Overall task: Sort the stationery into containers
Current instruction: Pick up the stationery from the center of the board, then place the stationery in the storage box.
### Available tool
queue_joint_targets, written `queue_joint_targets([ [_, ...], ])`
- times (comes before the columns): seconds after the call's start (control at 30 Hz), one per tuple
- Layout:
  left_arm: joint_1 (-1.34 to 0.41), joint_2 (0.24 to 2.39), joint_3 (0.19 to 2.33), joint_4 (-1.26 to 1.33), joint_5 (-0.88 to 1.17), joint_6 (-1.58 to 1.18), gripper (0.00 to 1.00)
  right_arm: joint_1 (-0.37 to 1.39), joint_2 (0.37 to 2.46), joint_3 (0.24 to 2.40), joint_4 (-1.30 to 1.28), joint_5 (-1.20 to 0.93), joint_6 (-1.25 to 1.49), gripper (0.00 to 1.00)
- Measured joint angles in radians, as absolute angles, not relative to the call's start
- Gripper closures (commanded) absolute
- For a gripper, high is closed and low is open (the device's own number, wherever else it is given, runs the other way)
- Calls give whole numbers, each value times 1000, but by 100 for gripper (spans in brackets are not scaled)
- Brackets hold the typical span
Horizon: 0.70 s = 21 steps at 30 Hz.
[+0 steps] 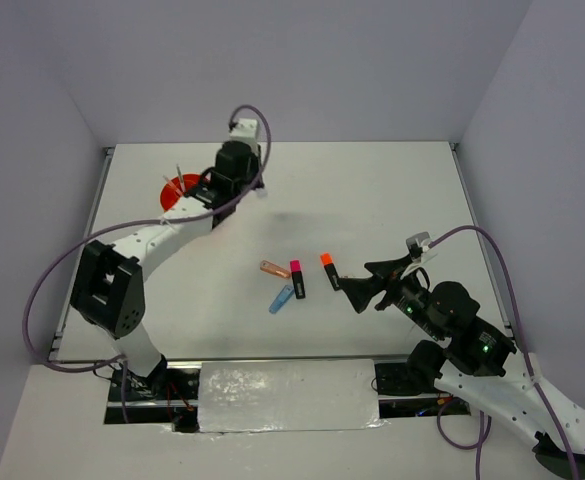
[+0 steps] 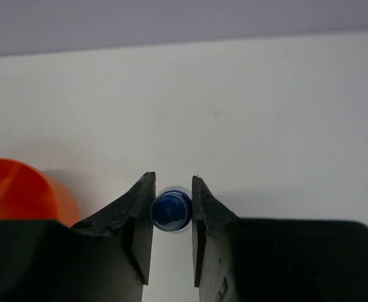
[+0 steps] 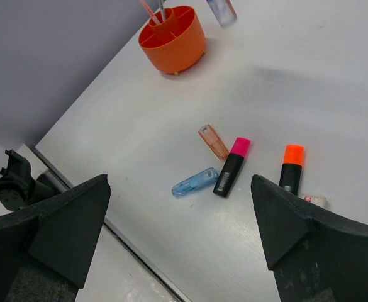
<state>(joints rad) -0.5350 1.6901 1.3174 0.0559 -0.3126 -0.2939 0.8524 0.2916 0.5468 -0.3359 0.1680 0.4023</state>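
Observation:
My left gripper moves to the left in the top view next, over the cup's far side [image 2: 21, 181], and releases the bottle [image 2: 171, 211], since it hangs beside the organiser cup.
My left gripper [image 2: 172, 211] is shut on a tiny blue-capped bottle [image 2: 171, 211] and holds it above the table just right of the round orange organiser cup [image 1: 179, 190]. The cup also shows in the left wrist view [image 2: 20, 189] and the right wrist view [image 3: 173, 38], where the bottle [image 3: 221, 11] hangs beside it. A thin pen and a pencil [image 3: 153, 11] stand in the cup. My right gripper [image 1: 370, 283] is open and empty over a pink-tipped highlighter [image 3: 231, 167], an orange-tipped highlighter [image 3: 290, 167], a translucent blue marker [image 3: 195, 182] and a small translucent orange piece [image 3: 213, 141].
A white eraser [image 3: 314, 201] lies half hidden behind my right finger [image 3: 297, 239]. The table's front edge [image 3: 108, 217] runs just below the loose items. Grey walls close in the table at the back and both sides.

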Motion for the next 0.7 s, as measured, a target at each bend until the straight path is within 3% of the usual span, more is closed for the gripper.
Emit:
queue_joint_targets([
  [0.37,-256,1801,1739,-140,-490,-321,100,852,313,547,-322,146,399,0],
  [0.7,-190,1871,1727,-237,-521,-329,100,852,369,546,-297,127,395,0],
])
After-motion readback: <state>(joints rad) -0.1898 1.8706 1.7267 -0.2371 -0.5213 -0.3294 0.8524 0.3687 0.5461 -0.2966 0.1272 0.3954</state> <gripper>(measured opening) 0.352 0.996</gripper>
